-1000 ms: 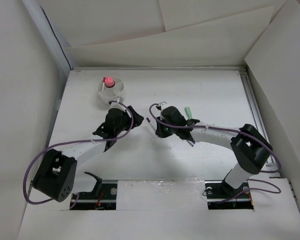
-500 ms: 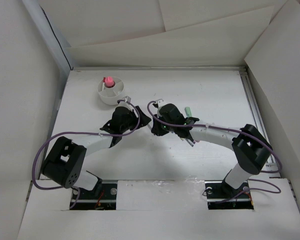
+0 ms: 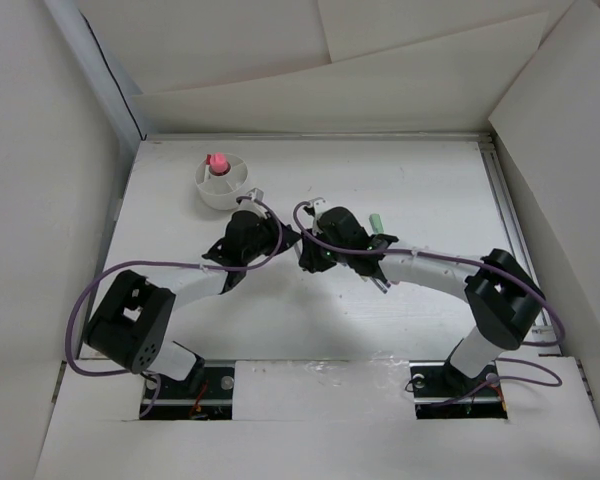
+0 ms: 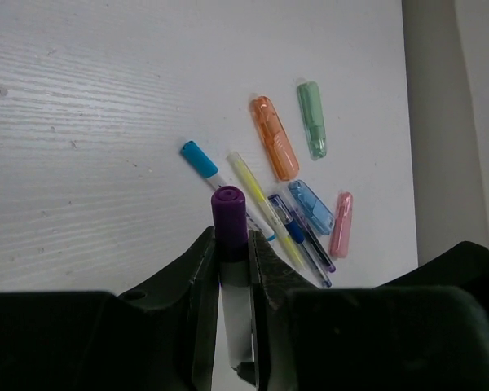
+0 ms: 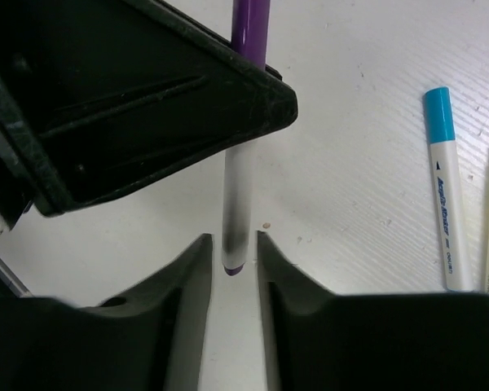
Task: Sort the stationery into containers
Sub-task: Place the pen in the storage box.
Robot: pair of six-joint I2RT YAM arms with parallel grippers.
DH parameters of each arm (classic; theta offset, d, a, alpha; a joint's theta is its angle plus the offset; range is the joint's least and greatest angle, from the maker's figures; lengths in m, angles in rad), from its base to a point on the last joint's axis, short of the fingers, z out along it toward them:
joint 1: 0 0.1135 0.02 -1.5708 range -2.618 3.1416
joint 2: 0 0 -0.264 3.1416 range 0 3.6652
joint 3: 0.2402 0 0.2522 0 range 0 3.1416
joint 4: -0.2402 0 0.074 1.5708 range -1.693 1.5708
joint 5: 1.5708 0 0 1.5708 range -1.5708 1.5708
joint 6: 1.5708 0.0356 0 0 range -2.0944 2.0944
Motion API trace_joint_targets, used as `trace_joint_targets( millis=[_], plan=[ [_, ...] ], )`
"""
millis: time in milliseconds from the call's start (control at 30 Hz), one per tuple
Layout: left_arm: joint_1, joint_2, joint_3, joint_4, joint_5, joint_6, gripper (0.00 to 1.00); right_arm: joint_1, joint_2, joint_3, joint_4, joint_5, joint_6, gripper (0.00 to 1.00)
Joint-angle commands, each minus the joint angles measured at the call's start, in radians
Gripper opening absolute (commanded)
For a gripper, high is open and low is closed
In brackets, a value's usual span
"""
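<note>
The white round container [image 3: 205, 185] holds stationery and lies outward and to the left of my left gripper in the top view, so my gripper will swing over it to release the pen.
A pen with a purple cap [image 4: 229, 213] and a white barrel [image 5: 238, 204] is held above the table where the two arms meet. My left gripper [image 4: 231, 244] is shut on it just below the cap. My right gripper [image 5: 234, 244] is open, and the barrel's purple end sits loose between its fingers with a gap on each side. In the top view the left gripper [image 3: 288, 240] and the right gripper [image 3: 305, 250] almost touch. The white round container [image 3: 205, 185] at the back left holds a pink-capped glue stick [image 3: 216, 162].
More stationery lies on the table: an orange stick [image 4: 274, 149], a green stick [image 4: 311, 119], a blue-capped marker [image 4: 200, 158], a yellow pen [image 4: 265, 213], a blue stick [image 4: 311, 207], a pink stick [image 4: 341, 225]. White walls ring the table.
My left arm swung right to meet the right gripper, and its jaws closed on the purple pen. The right jaws opened a little off the barrel.
</note>
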Motion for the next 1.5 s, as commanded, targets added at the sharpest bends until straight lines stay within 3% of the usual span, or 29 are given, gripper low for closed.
trace_joint_targets(
  millis=[0, 67, 233, 367, 500, 733, 967, 1100, 1467],
  plan=[
    [0.004, -0.056, 0.021, -0.008, -0.035, 0.019, 0.00, 0.011, -0.066, 0.047, 0.052, -0.007, -0.011, 0.37],
    [0.004, -0.070, 0.032, -0.037, -0.072, 0.028, 0.00, 0.011, -0.078, 0.037, 0.052, 0.002, -0.020, 0.45],
    [0.046, -0.107, 0.078, -0.077, -0.120, 0.028, 0.00, 0.011, -0.168, 0.007, 0.052, 0.026, -0.021, 0.55],
    [0.067, -0.150, 0.157, -0.148, -0.256, 0.060, 0.00, 0.011, -0.242, -0.034, 0.052, 0.060, -0.030, 0.56],
    [0.067, -0.172, 0.272, -0.205, -0.485, 0.114, 0.03, 0.011, -0.284, -0.059, 0.052, 0.095, -0.030, 0.57],
    [0.175, -0.115, 0.446, -0.257, -0.610, 0.159, 0.03, 0.011, -0.324, -0.102, 0.043, 0.143, -0.051, 0.58],
    [0.420, 0.069, 0.638, -0.361, -0.517, 0.152, 0.03, 0.011, -0.345, -0.122, 0.043, 0.152, -0.051, 0.58],
    [0.535, 0.153, 0.737, -0.413, -0.538, 0.171, 0.03, 0.011, -0.364, -0.131, 0.043, 0.152, -0.051, 0.58],
    [0.547, 0.331, 0.845, -0.392, -0.656, 0.278, 0.03, 0.002, -0.354, -0.131, 0.052, 0.152, -0.051, 0.58]
  ],
)
